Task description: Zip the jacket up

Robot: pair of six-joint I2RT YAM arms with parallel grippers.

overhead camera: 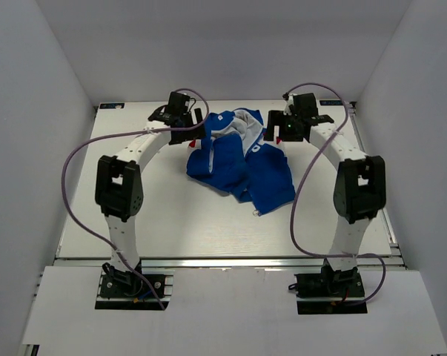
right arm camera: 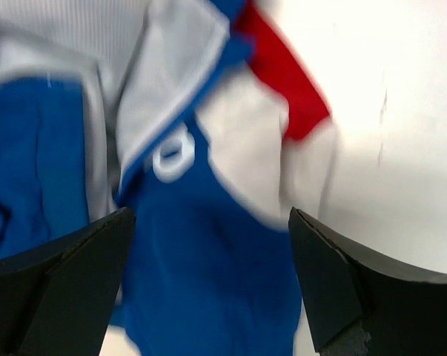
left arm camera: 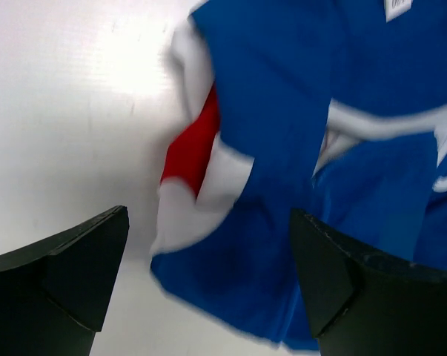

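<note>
The jacket's blue shoulder fold [overhead camera: 207,130] [left arm camera: 262,100] beside the red sleeve panel lies below and beyond my left gripper's open fingers. So my left gripper moves down and outward onto that fold next.
The jacket [overhead camera: 242,159] lies crumpled and open at the back middle of the white table [overhead camera: 193,222]. It is royal blue, with white lining showing at the collar and red and white sleeve panels. My left gripper [overhead camera: 195,122] hovers at its left shoulder, open. In the left wrist view, blue cloth and a red and white sleeve of the jacket [left arm camera: 282,119] lie below the spread left gripper [left arm camera: 208,278]. My right gripper [overhead camera: 276,127] hovers at the right shoulder, open. The right wrist view shows the jacket [right arm camera: 208,259] with white lettering under the right gripper [right arm camera: 212,282]. Neither gripper holds anything.
White walls [overhead camera: 38,148] enclose the table on the left, right and back. Purple cables [overhead camera: 75,159] loop beside both arms. The arm bases [overhead camera: 130,285] sit at the near edge.
</note>
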